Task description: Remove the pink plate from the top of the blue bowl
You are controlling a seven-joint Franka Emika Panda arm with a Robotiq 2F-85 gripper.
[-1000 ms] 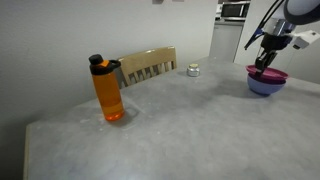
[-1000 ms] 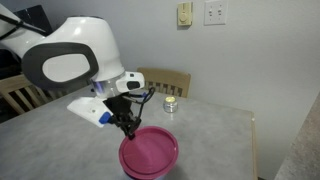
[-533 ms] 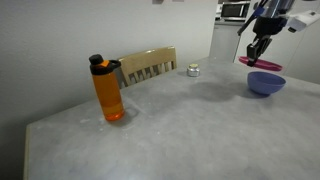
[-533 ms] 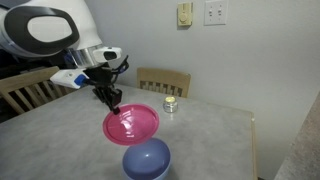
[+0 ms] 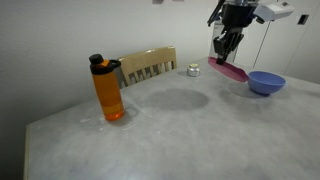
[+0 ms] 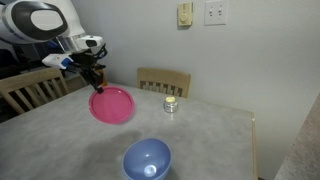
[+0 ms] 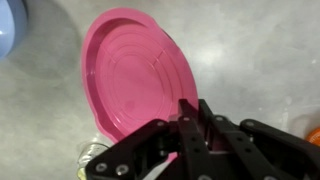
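The gripper moves down next until the plate meets the grey table beside the blue bowl, then releases the plate's rim. That table lies bare below the plate.
My gripper is shut on the rim of the pink plate and holds it tilted in the air above the table. In the wrist view the black fingers pinch the plate at its near edge. The blue bowl stands uncovered on the grey table, apart from the plate and to the side of it. A sliver of the bowl shows at the top left edge of the wrist view.
An orange bottle with a black cap stands on the grey table. A small jar stands near the far edge by a wooden chair. Another chair stands by the arm.
The gripper lifted the pink plate off the blue bowl and carried it up and away across the table. The bowl now stands uncovered.
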